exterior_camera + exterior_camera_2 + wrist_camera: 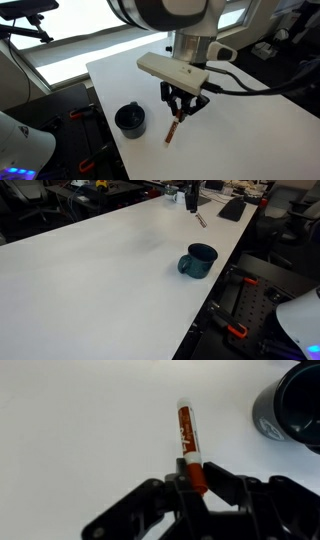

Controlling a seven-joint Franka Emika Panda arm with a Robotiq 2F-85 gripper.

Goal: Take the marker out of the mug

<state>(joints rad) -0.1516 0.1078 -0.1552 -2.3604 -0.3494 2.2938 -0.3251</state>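
My gripper will next move down toward the bare tabletop below it and let go of the marker [172,131] there, since the marker is clear of the mug.
The reddish-brown marker [187,438] with a pale end is clamped between the fingers of my gripper [197,478], which is shut on its darker end. In an exterior view the marker [172,131] hangs tilted below the gripper [182,108], its lower end close to the white table. The dark mug [130,120] stands upright beside it, a short way off, and nothing shows inside it. The mug shows at the top right of the wrist view [295,408]. In an exterior view the mug [199,260] is nearer the camera, with the marker [200,219] and gripper [192,202] far behind it.
The white table [230,140] has an edge close to the mug [225,265]. Black equipment and cables [240,310] lie on a black bench beyond that edge. A keyboard [232,208] lies at the table's far end.
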